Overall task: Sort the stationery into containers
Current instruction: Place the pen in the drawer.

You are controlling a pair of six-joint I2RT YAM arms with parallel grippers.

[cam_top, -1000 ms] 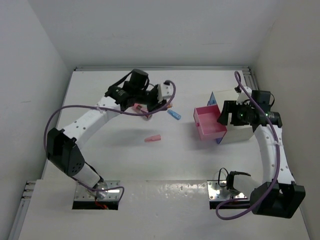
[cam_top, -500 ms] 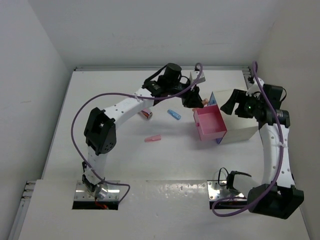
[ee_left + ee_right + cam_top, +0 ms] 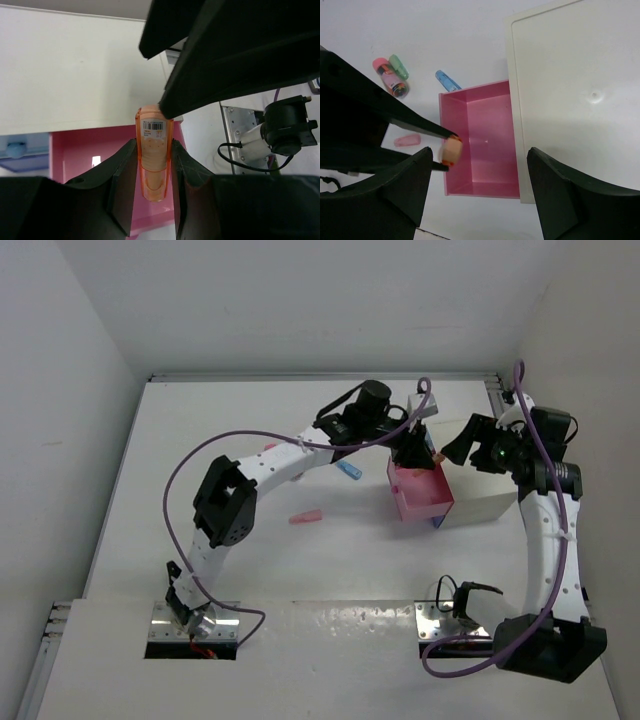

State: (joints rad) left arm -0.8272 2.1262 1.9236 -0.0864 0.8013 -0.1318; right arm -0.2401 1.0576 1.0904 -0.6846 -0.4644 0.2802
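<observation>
The orange stationery piece [image 3: 152,172] in my left gripper comes down slightly next, toward the pink drawer's open middle, and then the gripper opens.
My left gripper [image 3: 412,452] is shut on an orange stationery piece [image 3: 152,172] and holds it above the open pink drawer [image 3: 425,500]. The piece also shows in the right wrist view [image 3: 451,150]. The pink drawer [image 3: 487,135] looks empty inside. My right gripper [image 3: 468,443] is open and empty, hovering over the white cabinet [image 3: 570,85]. On the table lie a blue piece [image 3: 347,471], a pink piece [image 3: 307,516], a mint green piece [image 3: 398,66] and a pink-red cylinder [image 3: 390,80]. A bit of the blue drawer [image 3: 22,150] shows beside the pink one.
The white cabinet [image 3: 490,505] stands at the right, close to the right wall. The left arm [image 3: 290,450] stretches across the middle of the table. The back wall runs just behind the cabinet.
My left arm has swung right from the group of pieces to over the pink drawer, carrying the orange piece. My right gripper has drawn back a little toward the cabinet's far side.
</observation>
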